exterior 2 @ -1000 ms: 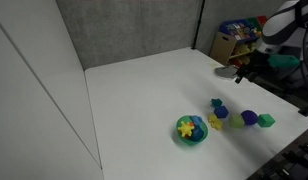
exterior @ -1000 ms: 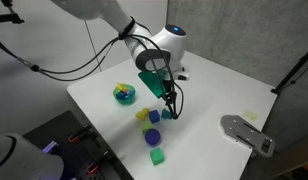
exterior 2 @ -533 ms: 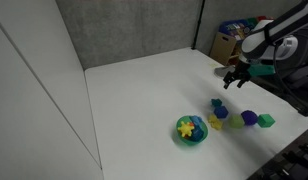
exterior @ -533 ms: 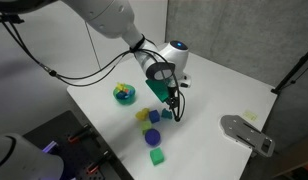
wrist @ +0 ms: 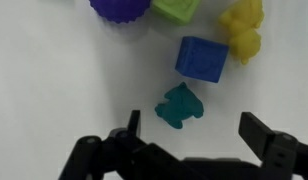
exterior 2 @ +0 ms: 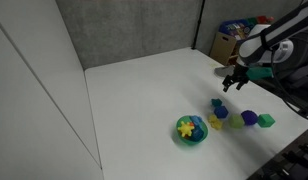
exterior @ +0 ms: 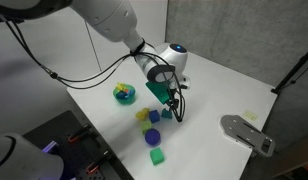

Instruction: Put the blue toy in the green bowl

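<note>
My gripper will next move down and toward the blue toy (wrist: pixel 180 105) until its open fingers are on both sides of it, because the toy is still ahead of my fingers.
The blue toy (wrist: pixel 180 105), a small dark teal-blue blocky piece, lies on the white table just ahead of my gripper (wrist: pixel 194 130). It lies nearer the left finger. It shows in both exterior views (exterior: pixel 166 114) (exterior 2: pixel 218 103). The gripper (exterior: pixel 175 110) (exterior 2: pixel 232 84) is open and empty, hovering well above the toy. The green bowl (exterior: pixel 131 98) (exterior 2: pixel 204 133) stands apart from the toy cluster and holds a yellow star and other small pieces. It is out of the wrist view.
A blue cube (wrist: pixel 202 58), a yellow toy (wrist: pixel 244 30), a purple round piece (wrist: pixel 119 8) and a light green cube (wrist: pixel 176 8) lie just beyond the blue toy. A grey device (exterior: pixel 246 133) sits near the table edge.
The gripper has moved down and toward the toy cluster, and now hangs over the blue toy. The toys and the bowl have not moved.
</note>
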You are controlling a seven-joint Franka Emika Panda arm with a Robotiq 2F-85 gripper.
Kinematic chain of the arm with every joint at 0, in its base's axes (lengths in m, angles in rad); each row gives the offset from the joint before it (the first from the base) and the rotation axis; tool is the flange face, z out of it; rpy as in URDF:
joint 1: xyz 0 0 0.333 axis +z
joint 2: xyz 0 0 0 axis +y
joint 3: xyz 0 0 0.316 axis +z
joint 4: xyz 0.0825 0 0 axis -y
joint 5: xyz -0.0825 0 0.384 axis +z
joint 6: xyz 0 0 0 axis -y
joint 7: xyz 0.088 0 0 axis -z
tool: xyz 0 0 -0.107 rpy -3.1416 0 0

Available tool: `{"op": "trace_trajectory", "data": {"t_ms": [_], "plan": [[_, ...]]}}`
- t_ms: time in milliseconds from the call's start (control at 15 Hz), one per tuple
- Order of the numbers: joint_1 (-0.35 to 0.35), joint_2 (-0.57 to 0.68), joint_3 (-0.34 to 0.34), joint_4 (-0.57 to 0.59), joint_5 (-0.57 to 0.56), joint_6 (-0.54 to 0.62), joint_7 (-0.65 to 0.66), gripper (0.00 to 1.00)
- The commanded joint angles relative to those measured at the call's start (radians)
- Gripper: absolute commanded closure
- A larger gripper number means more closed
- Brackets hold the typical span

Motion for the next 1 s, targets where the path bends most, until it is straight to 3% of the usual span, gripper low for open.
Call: {"op": "trace_trajectory", "data": {"t_ms": [0, 933], "plan": [[-0.020, 0.076, 0.022, 0.042, -0.045, 0.033, 0.017, 0.00], [-0.005, 0.295, 0.057, 0.111, -0.149, 0.322, 0.002, 0.00]]}}
